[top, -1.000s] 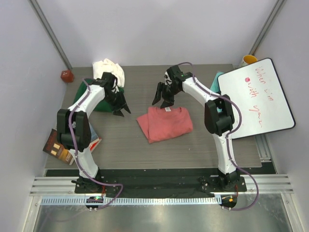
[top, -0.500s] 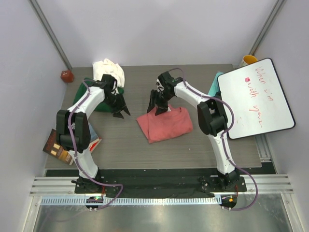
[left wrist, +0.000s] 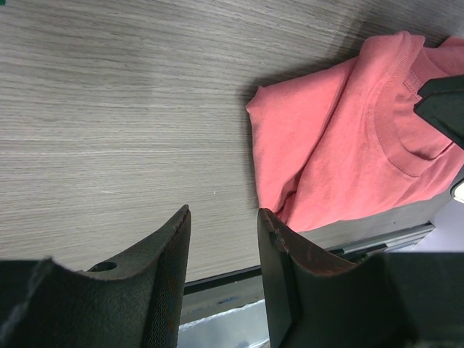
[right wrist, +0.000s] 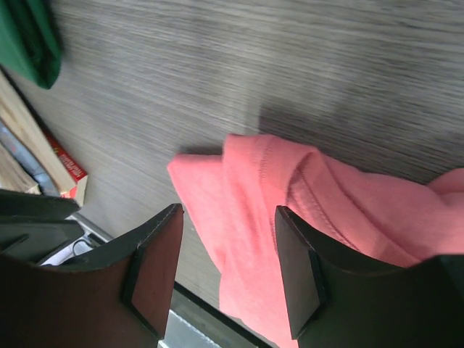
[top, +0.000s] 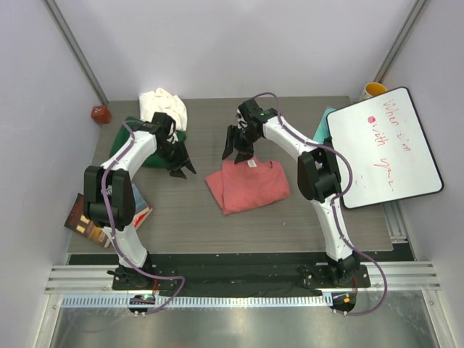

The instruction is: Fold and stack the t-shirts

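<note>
My right gripper comes down with open fingers onto the ribbed collar edge (top: 233,162) (right wrist: 272,165) next, since it lies below my gripper, uppermost on the pink fold.
The salmon-pink t-shirt (top: 248,185) lies folded at the table's middle; it also shows in the left wrist view (left wrist: 355,138) and the right wrist view (right wrist: 290,217). The dark green shirt (top: 130,142) lies at the far left with the cream-white shirt (top: 164,105) bunched on its far edge. My right gripper (top: 236,153) is open and empty, raised just beyond the pink shirt's far edge. My left gripper (top: 181,168) is open and empty, over bare table between the green and pink shirts.
A whiteboard (top: 388,145) lies at the right with a teal item (top: 324,125) and a yellow cup (top: 374,90) behind it. Books (top: 90,217) lie at the left edge. A red object (top: 100,113) sits at the far left corner.
My right gripper dipped left and down onto the pink shirt's far edge, then lifted back off it, empty. My left arm has barely moved.
</note>
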`<state>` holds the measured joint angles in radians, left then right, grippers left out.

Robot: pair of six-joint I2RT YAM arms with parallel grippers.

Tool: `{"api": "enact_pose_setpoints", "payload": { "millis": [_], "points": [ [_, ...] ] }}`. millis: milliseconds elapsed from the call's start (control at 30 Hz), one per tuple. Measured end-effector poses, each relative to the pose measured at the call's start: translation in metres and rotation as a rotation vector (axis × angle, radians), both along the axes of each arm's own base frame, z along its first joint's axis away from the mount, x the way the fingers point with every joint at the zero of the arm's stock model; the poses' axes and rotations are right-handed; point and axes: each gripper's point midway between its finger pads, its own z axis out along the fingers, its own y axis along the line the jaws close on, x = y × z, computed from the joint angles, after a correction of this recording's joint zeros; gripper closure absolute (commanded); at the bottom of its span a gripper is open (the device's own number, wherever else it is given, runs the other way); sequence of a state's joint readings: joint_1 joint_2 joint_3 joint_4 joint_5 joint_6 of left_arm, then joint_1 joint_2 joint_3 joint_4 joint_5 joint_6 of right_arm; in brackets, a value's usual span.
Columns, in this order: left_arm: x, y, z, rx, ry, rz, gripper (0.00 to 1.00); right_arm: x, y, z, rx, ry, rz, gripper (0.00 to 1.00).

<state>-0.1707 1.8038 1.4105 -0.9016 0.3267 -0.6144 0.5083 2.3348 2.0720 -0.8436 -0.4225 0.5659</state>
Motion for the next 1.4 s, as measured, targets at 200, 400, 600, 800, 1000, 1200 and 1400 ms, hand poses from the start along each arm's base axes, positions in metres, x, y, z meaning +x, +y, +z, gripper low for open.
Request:
{"api": "enact_pose_setpoints", "payload": {
  "millis": [200, 400, 600, 800, 1000, 1200, 1400],
  "points": [
    [-0.003, -0.001, 0.000, -0.006, 0.003, -0.002, 0.58, 0.001, -0.009, -0.013, -0.045, 0.012, -0.009, 0.41],
    [-0.003, -0.001, 0.000, -0.010, 0.002, 0.000, 0.58, -0.001, -0.012, -0.033, -0.070, 0.048, -0.010, 0.42],
    [-0.002, -0.002, 0.001, -0.016, 0.000, 0.001, 0.58, -0.003, -0.010, -0.035, -0.053, 0.064, -0.002, 0.44],
    [-0.004, -0.003, -0.002, -0.019, 0.007, 0.001, 0.58, -0.005, -0.004, -0.039, -0.013, 0.079, 0.000, 0.70],
    [-0.005, -0.005, -0.002, -0.032, 0.011, -0.003, 0.58, -0.008, 0.001, -0.041, 0.016, 0.098, -0.001, 0.97],
    [-0.006, -0.005, -0.004, -0.033, 0.012, -0.003, 0.58, -0.010, 0.000, -0.039, 0.044, 0.118, -0.007, 0.99],
    [-0.007, -0.006, -0.005, -0.043, 0.017, -0.003, 0.58, 0.001, -0.016, 0.037, 0.141, 0.028, -0.049, 0.99]
  ]
}}
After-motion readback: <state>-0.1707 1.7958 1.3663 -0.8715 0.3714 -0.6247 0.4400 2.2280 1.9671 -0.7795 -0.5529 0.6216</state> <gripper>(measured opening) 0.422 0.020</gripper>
